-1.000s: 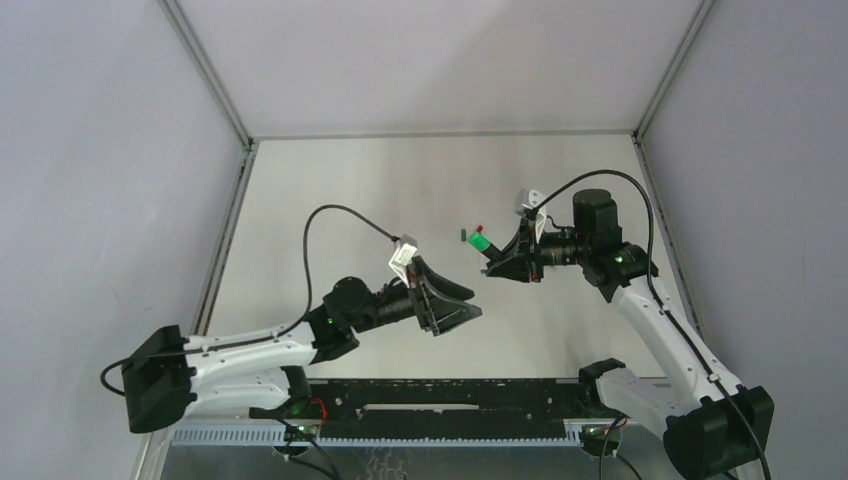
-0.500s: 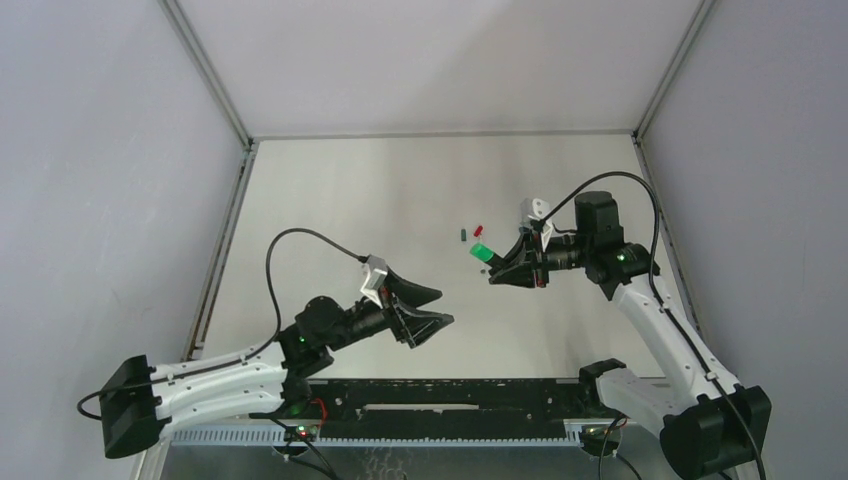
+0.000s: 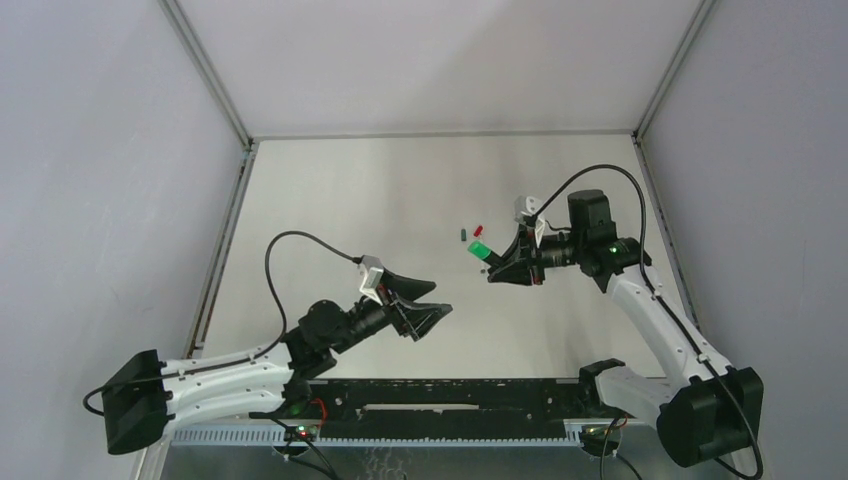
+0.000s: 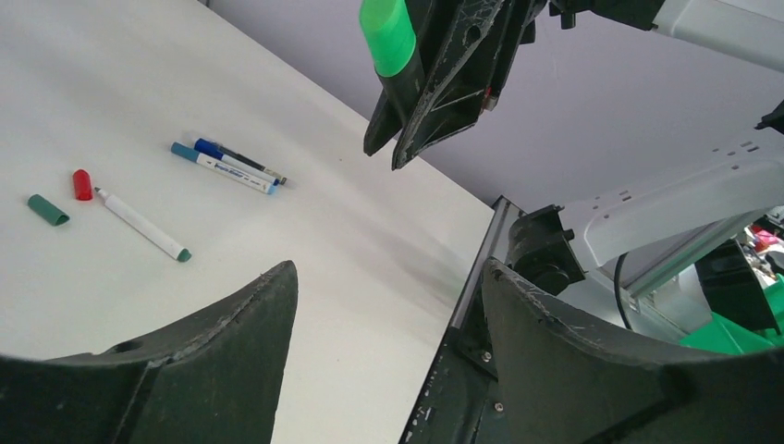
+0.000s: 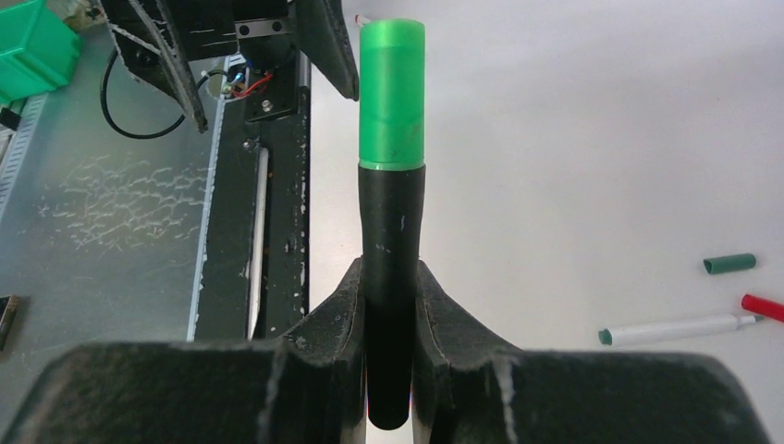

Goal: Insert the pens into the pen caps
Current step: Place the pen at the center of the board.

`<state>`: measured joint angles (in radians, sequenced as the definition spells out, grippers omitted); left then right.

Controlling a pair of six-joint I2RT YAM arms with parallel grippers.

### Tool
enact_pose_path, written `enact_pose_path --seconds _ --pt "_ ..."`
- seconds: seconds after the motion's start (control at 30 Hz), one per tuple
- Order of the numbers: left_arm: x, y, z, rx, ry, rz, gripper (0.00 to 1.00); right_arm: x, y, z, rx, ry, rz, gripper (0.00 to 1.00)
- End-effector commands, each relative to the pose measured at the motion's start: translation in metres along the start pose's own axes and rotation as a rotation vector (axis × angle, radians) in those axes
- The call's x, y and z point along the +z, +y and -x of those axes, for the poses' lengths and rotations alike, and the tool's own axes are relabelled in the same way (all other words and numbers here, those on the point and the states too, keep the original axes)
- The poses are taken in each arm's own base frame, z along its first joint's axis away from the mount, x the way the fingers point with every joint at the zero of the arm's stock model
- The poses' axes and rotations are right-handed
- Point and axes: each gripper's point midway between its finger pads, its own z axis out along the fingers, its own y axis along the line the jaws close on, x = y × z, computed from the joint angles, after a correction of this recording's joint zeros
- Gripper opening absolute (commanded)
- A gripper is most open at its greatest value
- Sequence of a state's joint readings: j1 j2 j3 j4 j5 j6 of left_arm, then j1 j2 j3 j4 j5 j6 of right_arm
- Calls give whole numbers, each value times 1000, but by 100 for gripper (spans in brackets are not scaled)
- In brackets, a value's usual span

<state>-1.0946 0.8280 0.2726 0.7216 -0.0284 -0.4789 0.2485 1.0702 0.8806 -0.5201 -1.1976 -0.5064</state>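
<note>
My right gripper will tilt its fingers down next and lower the pen beside the blue pens, because the green cap is already on the thick black pen.
My right gripper (image 5: 391, 277) is shut on a thick black-barrelled pen (image 5: 391, 231) that wears a bright green cap (image 5: 392, 92), held in the air above the table. In the top view that green cap (image 3: 480, 250) points left toward my left gripper (image 3: 430, 300), which is open and empty. In the left wrist view, the left gripper (image 4: 388, 268) has only table between its fingers. On the table lie a dark green pen cap (image 4: 47, 209), a red pen cap (image 4: 82, 184), a white pen with a green tip (image 4: 143, 225) and two blue pens (image 4: 226, 166).
A black rail (image 3: 450, 410) runs along the table's near edge between the arm bases. Grey walls and metal frame posts (image 3: 205, 70) close in the table (image 3: 400, 180) on three sides. A green bin (image 5: 32, 46) sits off the table's edge.
My left arm has drawn back toward the near left, away from the capped pen, and its jaws have widened. My right gripper, still holding the pen, has barely shifted.
</note>
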Motion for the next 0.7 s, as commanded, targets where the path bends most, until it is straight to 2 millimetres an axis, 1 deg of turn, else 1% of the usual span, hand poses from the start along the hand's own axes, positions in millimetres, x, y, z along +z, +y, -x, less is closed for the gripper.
enact_pose_path --seconds 0.0,0.1,0.23,0.4,0.5,0.53,0.67 --pt "-2 10 2 7 -45 31 77 -2 -16 12 -29 -2 -57 3" --pt "-3 13 1 0 -49 43 78 -2 -28 7 -3 19 -103 5" --pt "-5 18 -1 -5 -50 60 78 -3 -52 -6 54 58 -185 6" --pt "-7 23 -5 -16 -52 82 78 -6 -90 -26 164 127 -330 7" --pt "-9 26 -6 -22 -55 92 78 -9 -113 -43 251 190 -409 7" --pt "-10 28 -7 -26 -55 98 79 -12 -126 -57 305 236 -451 7" --pt "-11 29 -9 -32 -57 101 79 -19 -153 -85 418 318 -561 7"
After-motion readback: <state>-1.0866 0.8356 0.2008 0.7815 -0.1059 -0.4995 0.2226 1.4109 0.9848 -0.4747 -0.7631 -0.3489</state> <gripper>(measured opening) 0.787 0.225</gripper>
